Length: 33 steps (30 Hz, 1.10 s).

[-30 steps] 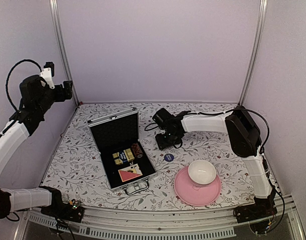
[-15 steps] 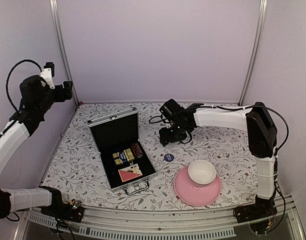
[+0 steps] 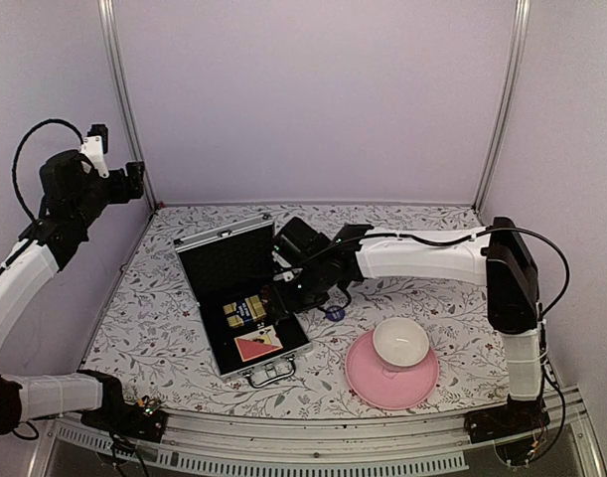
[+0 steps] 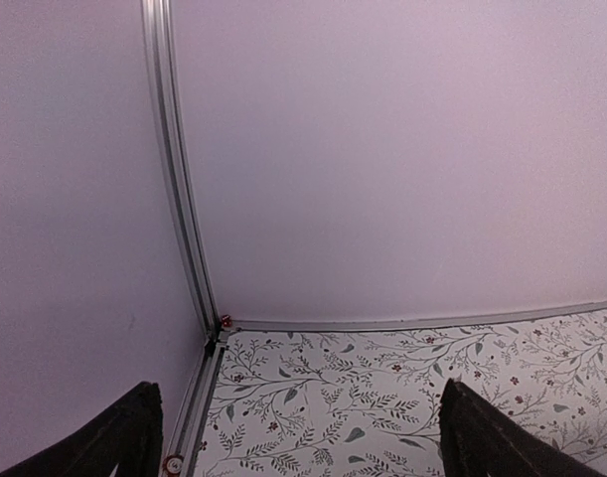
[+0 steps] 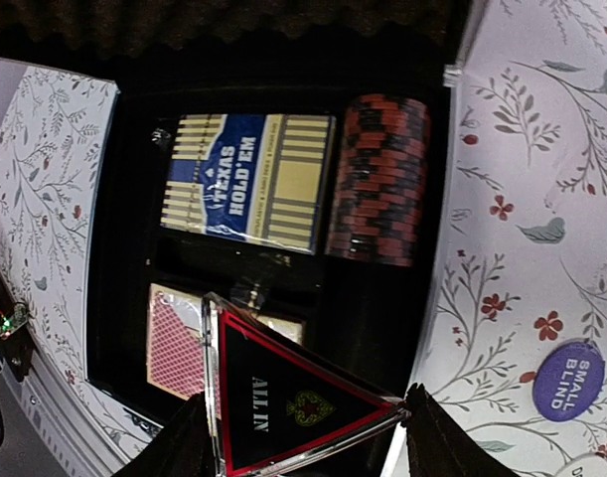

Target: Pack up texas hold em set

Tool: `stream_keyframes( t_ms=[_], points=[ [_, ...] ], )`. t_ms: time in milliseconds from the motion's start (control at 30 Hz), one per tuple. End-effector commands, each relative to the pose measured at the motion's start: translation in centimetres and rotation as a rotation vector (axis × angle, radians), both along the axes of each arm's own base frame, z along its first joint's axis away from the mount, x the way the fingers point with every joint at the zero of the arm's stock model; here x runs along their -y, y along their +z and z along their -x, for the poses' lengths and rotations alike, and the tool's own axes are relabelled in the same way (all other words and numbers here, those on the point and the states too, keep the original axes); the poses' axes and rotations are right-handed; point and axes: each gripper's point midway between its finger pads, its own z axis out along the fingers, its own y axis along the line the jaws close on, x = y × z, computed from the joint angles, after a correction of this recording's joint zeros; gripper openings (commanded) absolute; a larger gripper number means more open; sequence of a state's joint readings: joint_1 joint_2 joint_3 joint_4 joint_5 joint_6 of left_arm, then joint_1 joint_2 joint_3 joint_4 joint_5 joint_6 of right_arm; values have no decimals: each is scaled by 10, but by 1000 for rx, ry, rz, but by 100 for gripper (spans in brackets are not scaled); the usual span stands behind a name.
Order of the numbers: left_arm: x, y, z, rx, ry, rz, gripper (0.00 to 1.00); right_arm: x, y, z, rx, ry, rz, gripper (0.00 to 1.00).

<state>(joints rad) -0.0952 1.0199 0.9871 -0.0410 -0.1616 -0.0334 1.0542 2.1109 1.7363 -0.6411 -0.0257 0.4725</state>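
Note:
I will next move my right gripper down toward the left in the top view and release the token [image 5: 293, 397] onto the gold-and-dark card box [image 5: 248, 182], because the top of the box is clear.
The silver briefcase [image 3: 224, 237] lies open at centre-left, its black lining [image 5: 382, 318] showing. Inside are the gold-and-dark card box [image 3: 243, 310] [image 5: 248, 179], the red card box [image 3: 255, 346] [image 5: 174, 343] and the dark red chip stack [image 3: 273, 298] [image 5: 378, 179]. The blue round disc [image 3: 334, 312] [image 5: 568, 380], marked SMALL BLIND, lies on the table just right of the case. My right gripper [image 3: 288, 283] [image 5: 303, 432] is shut on a black-and-red triangular ALL IN token [image 5: 293, 397], held over the case's right side. My left gripper [image 3: 134, 182] [image 4: 298, 427] is open and empty, raised high at the far left.
A pink plate [image 3: 361, 383] with a white bowl [image 3: 400, 341] on it sits at the front right, close to the blue disc. Enclosure walls and metal posts [image 4: 179, 199] bound the flowered table.
My right arm has swung left from the table right of the case to above the open case, with the triangular token in its jaws. The left arm has not moved.

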Motion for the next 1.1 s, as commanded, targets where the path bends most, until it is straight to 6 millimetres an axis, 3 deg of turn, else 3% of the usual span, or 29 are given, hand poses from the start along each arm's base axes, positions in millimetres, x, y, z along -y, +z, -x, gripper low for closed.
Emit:
stream_keyframes(
  t_ms=[0, 433, 600, 667, 700, 733, 1067],
  points=[
    [-3, 4, 1, 24, 9, 0, 97, -28, 2, 1, 15, 32, -52, 54],
    [-4, 2, -1, 16, 12, -4, 97, -66, -12, -13, 140, 191, -57, 55],
    [-4, 1, -1, 15, 16, -8, 97, -71, -21, -14, 169, 255, -40, 55],
    [-5, 1, -2, 14, 17, -8, 97, -74, -17, -16, 196, 275, -44, 55],
    [-5, 0, -2, 12, 17, -7, 97, -74, -35, -17, 187, 285, -18, 55],
    [-4, -1, -2, 10, 16, -8, 97, -76, -37, -18, 197, 299, -15, 55],
    [-4, -4, -5, 0, 15, -8, 97, -91, -44, -24, 263, 375, -31, 56]
  ],
)
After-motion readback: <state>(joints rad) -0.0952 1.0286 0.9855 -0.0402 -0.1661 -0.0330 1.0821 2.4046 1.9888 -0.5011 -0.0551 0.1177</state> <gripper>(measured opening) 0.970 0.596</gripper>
